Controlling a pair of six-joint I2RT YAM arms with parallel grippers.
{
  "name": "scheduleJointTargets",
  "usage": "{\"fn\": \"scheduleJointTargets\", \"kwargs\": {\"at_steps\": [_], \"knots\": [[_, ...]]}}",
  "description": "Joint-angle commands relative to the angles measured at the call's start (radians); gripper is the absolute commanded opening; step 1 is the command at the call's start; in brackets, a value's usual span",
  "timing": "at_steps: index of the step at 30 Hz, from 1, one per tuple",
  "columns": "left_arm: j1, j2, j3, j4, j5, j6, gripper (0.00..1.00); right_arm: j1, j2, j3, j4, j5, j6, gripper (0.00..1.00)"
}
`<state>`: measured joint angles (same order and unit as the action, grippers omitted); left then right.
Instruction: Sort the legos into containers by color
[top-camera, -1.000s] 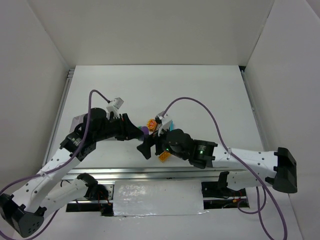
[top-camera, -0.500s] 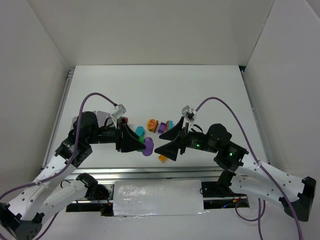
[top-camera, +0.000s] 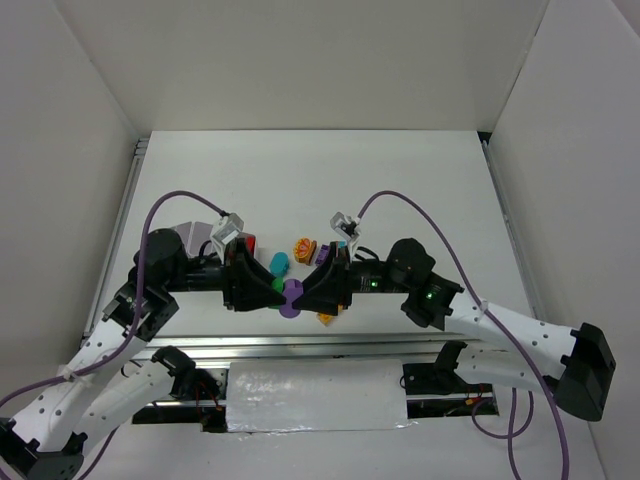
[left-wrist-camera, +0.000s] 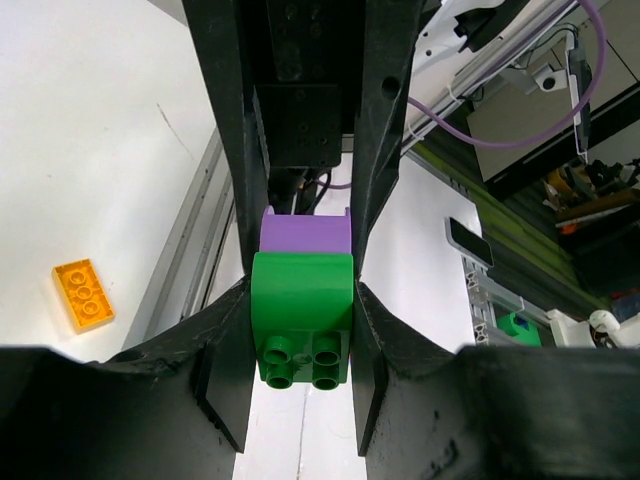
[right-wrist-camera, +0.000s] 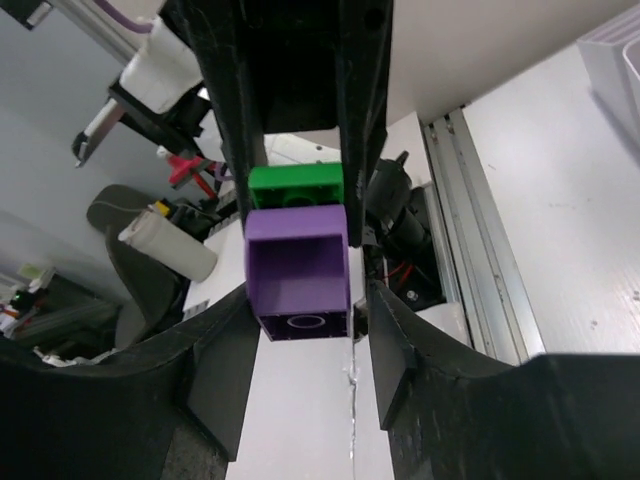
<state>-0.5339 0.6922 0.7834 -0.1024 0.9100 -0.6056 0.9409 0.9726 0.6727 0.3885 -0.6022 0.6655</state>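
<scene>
The green brick in the left gripper needs to be pulled free next and released over the white tray (top-camera: 192, 234), since that tray is outward and to the gripper's left in the top view.
Above the table's front middle, a green brick (top-camera: 277, 285) and a purple brick (top-camera: 291, 299) are stuck together. My left gripper (top-camera: 270, 288) is shut on the green brick (left-wrist-camera: 303, 305), with the purple brick (left-wrist-camera: 305, 230) beyond it. From the opposite side my right gripper (top-camera: 305, 294) has closed in on the sides of the purple brick (right-wrist-camera: 297, 270), and the green brick (right-wrist-camera: 296, 184) shows behind. The white tray (top-camera: 192, 234) sits behind my left arm, and its corner (right-wrist-camera: 612, 60) shows in the right wrist view.
Loose bricks lie behind the grippers: a teal oval (top-camera: 279, 263), an orange one (top-camera: 306, 247), a purple one (top-camera: 325, 257); a red one is in the white tray. An orange-yellow brick (top-camera: 326, 318) lies near the front rail (top-camera: 320, 345); the same brick (left-wrist-camera: 84, 293) shows in the left wrist view.
My right arm swung back toward the middle and its jaws went from wide open to closed around the purple end of the pair. My left gripper kept its grip and moved toward the front.
</scene>
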Motion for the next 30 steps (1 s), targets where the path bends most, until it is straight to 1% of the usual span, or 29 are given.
{"fn": "scheduleJointTargets", "kwargs": {"at_steps": [1,2,3,4,5,8,10,13,20,22,23,24,26,27,28,29,30], "knots": [[-0.003,0.004,0.011,0.052,0.043,0.004,0.00,0.004,-0.002,-0.002,0.154,-0.056,0.020,0.53],[-0.003,0.007,0.014,0.049,0.043,0.007,0.00,0.003,-0.002,-0.004,0.164,-0.065,0.020,0.48],[-0.005,0.015,0.016,0.044,0.038,0.006,0.00,0.004,0.005,-0.004,0.171,-0.073,0.020,0.41],[-0.005,0.020,0.022,0.044,0.036,0.006,0.00,0.007,0.008,-0.004,0.182,-0.088,0.020,0.11],[-0.005,0.024,0.025,0.041,0.027,0.003,0.00,0.007,0.009,-0.002,0.181,-0.088,0.016,0.00],[-0.003,0.044,0.056,-0.011,-0.003,0.029,0.00,0.004,0.003,-0.019,0.176,-0.091,-0.021,0.00],[-0.003,0.052,0.089,-0.071,-0.014,0.068,0.00,0.001,-0.026,-0.048,0.146,-0.065,-0.056,0.00],[-0.003,0.050,0.116,-0.115,-0.025,0.104,0.00,-0.027,-0.070,-0.090,0.116,-0.054,-0.107,0.00],[0.000,0.040,0.143,-0.141,-0.007,0.135,0.00,-0.085,-0.146,-0.151,0.122,-0.105,-0.124,0.00],[0.002,0.040,0.154,-0.152,-0.020,0.147,0.00,-0.093,-0.149,-0.148,0.089,-0.097,-0.142,0.00],[0.002,0.041,0.161,-0.196,-0.049,0.158,0.00,-0.094,-0.158,-0.136,0.054,-0.075,-0.156,0.00],[0.003,0.044,0.186,-0.230,-0.148,0.173,0.00,-0.097,-0.166,-0.131,-0.021,-0.004,-0.170,0.00],[0.003,0.069,0.212,-0.302,-0.309,0.216,0.00,-0.100,-0.204,-0.116,-0.113,0.123,-0.205,0.00],[0.006,0.082,0.230,-0.362,-0.409,0.224,0.00,-0.102,-0.218,-0.111,-0.191,0.244,-0.217,0.00],[0.006,0.125,0.240,-0.393,-0.610,0.222,0.00,-0.102,-0.253,-0.108,-0.223,0.305,-0.227,0.00],[0.011,0.151,0.249,-0.417,-0.717,0.213,0.00,-0.102,-0.271,-0.108,-0.249,0.358,-0.231,0.00],[0.014,0.185,0.272,-0.472,-0.826,0.166,0.00,-0.102,-0.288,-0.108,-0.298,0.442,-0.236,0.00]]}}
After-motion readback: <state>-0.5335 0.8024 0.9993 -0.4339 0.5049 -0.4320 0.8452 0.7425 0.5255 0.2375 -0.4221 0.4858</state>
